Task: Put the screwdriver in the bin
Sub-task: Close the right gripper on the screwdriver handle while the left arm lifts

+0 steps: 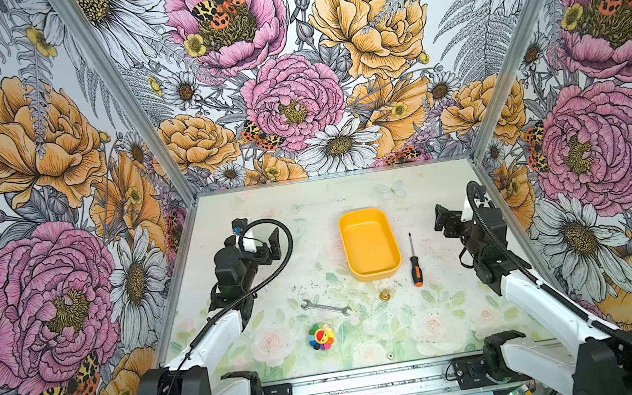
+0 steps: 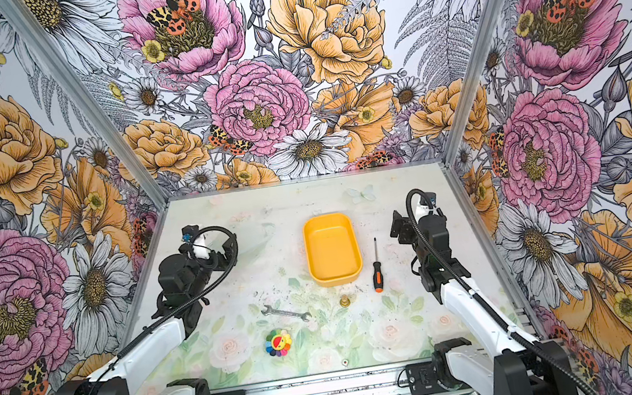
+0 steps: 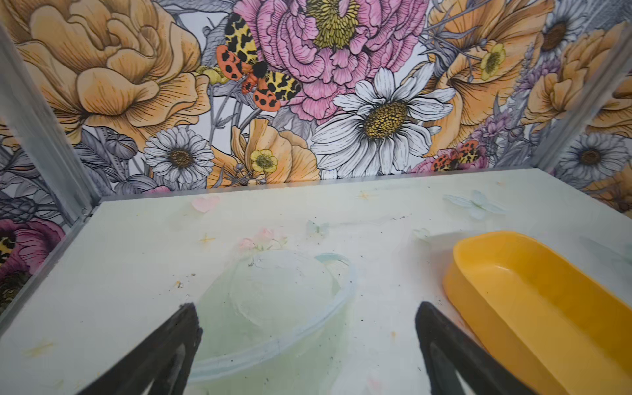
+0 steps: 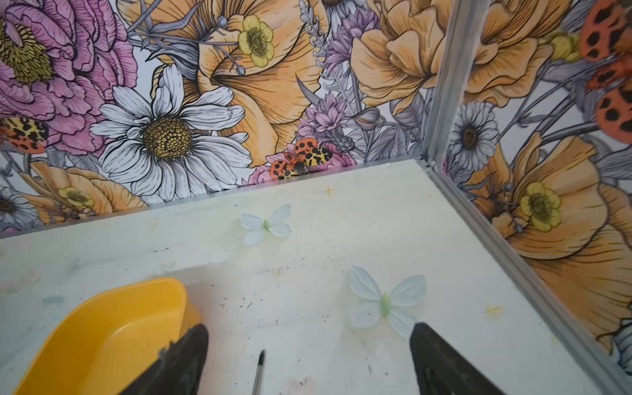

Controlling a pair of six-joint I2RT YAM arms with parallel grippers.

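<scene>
The robot should pull its right gripper back and down onto the screwdriver's black-and-orange handle (image 1: 416, 270) and close there, because only the tip of the screwdriver's stem shows between the gripper's spread fingers.
The screwdriver (image 1: 414, 261) (image 2: 376, 266), black-and-orange handle toward the front and thin shaft pointing back, lies flat on the table just right of the bin. The yellow-orange bin (image 1: 369, 244) (image 2: 331, 249) stands empty mid-table. My right gripper (image 1: 444, 219) (image 2: 399, 227) hovers open to the right of the screwdriver's tip; in the right wrist view the shaft tip (image 4: 259, 371) shows between its spread fingers, with the bin (image 4: 102, 335) beside it. My left gripper (image 1: 272, 243) (image 2: 225, 253) hangs open left of the bin, nothing between its fingers (image 3: 178, 342); the bin (image 3: 533, 301) shows in the left wrist view.
A silver wrench (image 1: 325, 307) lies in front of the bin, a small brass fitting (image 1: 384, 294) near it, and a rainbow flower toy (image 1: 321, 336) closer to the front. Flowered walls close in the table on three sides.
</scene>
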